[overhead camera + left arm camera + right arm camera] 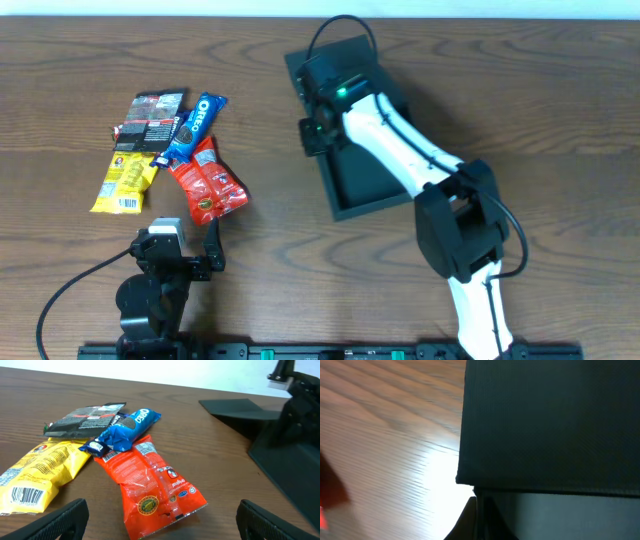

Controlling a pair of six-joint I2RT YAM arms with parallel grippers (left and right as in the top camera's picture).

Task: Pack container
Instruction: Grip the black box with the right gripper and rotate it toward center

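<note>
The box sits crooked, so the robot's right gripper next needs to draw its gripped side [479,499] toward the packets, which turns the box straight.
The container [362,190] is a matte black shallow box with its flap lid open toward the far side; it also shows in the left wrist view [292,467] and fills the right wrist view [545,425]. My right gripper [312,135] reaches over the box and is shut on its left wall [479,515]. To the left lie a red packet [208,182], a blue Oreo packet [192,127], a black packet [150,115] and a yellow packet [125,180]. My left gripper [190,255] is open and empty, just in front of the red packet [150,485].
The snack packets overlap in a loose pile on the wooden table [520,110]. The right arm [400,140] stretches across the container's opening. The table's front edge runs close behind the arm bases.
</note>
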